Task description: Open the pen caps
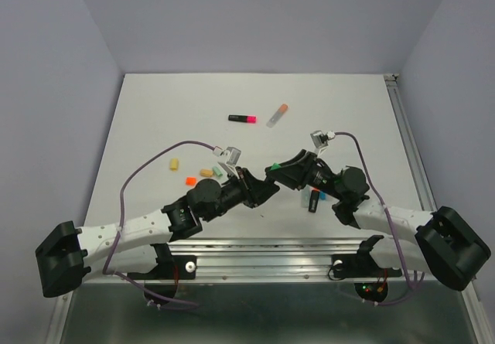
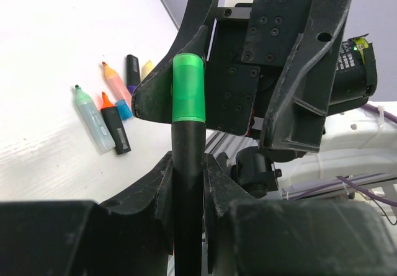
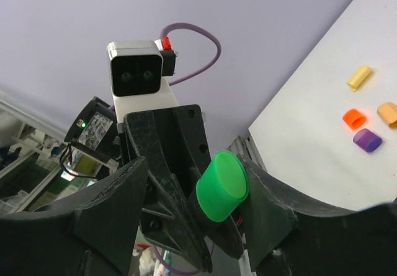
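My left gripper lowers the raised pen to the tabletop near the loose caps next and releases it. That spot lies below and to its left in the top view.
My left gripper (image 1: 257,186) is shut on a black pen barrel (image 2: 188,183) and holds it up off the table. The pen's green cap (image 2: 188,87) sits on the pen's end. My right gripper (image 3: 193,164) faces it with its jaws apart around the green cap (image 3: 222,186). One finger (image 3: 267,189) touches the cap's side and the other stands well clear. In the top view the two grippers meet at mid-table, the right gripper (image 1: 278,171) at the green cap (image 1: 274,164).
Loose caps lie left of the grippers: yellow (image 1: 174,163), orange (image 1: 190,180), peach (image 1: 206,172) and purple (image 3: 367,140). A black pen with a pink end (image 1: 243,118) and a pale pen (image 1: 277,115) lie farther back. Several uncapped pens (image 2: 105,118) lie under the right arm.
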### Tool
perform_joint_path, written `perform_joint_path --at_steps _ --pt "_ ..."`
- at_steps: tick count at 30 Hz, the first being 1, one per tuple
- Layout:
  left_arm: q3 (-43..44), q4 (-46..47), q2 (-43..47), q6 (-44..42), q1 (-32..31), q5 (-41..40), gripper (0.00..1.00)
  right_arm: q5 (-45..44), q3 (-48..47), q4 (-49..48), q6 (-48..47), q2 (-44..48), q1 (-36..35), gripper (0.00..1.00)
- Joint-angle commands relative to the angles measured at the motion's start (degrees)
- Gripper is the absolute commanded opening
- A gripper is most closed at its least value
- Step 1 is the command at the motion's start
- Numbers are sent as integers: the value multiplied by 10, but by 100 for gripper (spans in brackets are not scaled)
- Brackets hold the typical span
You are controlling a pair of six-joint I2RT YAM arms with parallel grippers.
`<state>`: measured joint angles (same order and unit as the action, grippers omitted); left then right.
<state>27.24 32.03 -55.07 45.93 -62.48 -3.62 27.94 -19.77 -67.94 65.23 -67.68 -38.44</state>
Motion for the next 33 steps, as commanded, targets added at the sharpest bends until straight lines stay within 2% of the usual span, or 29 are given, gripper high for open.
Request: perform_joint_path --at_steps 1,6,9,16,18,19,22,24,27,30,31,33 --pt "23 28 2 11 6 -16 0 -63 2 -43 -13 26 -21 62" --pt "23 29 2 13 6 -16 0 -85 -3 -28 -22 31 -28 62" --pt "20 29 4 18 6 -19 0 -103 -1 -28 -20 33 -27 58" --pt "1 45 15 36 6 -29 0 -135 9 -54 -5 32 -30 43" --pt "-2 46 16 36 6 -29 0 -138 7 -59 -6 28 -30 37" --pt "-2 46 15 37 6 -30 0 -141 6 -61 -3 27 -30 25" --pt "-7 63 16 34 5 -22 0 -144 9 -82 -5 19 -30 1" --pt "-18 74 18 34 4 -4 0 -170 10 -89 -12 19 -30 1" --pt "-32 80 20 35 3 10 0 -261 -3 -20 -27 33 -30 1" --pt "-54 82 22 49 -1 20 0 -350 -56 110 -62 36 -13 1" --pt "-59 83 28 54 -10 21 0 -362 -71 159 -81 30 -3 1" --pt "-74 82 43 55 -32 12 0 -336 -107 192 -78 6 62 1"
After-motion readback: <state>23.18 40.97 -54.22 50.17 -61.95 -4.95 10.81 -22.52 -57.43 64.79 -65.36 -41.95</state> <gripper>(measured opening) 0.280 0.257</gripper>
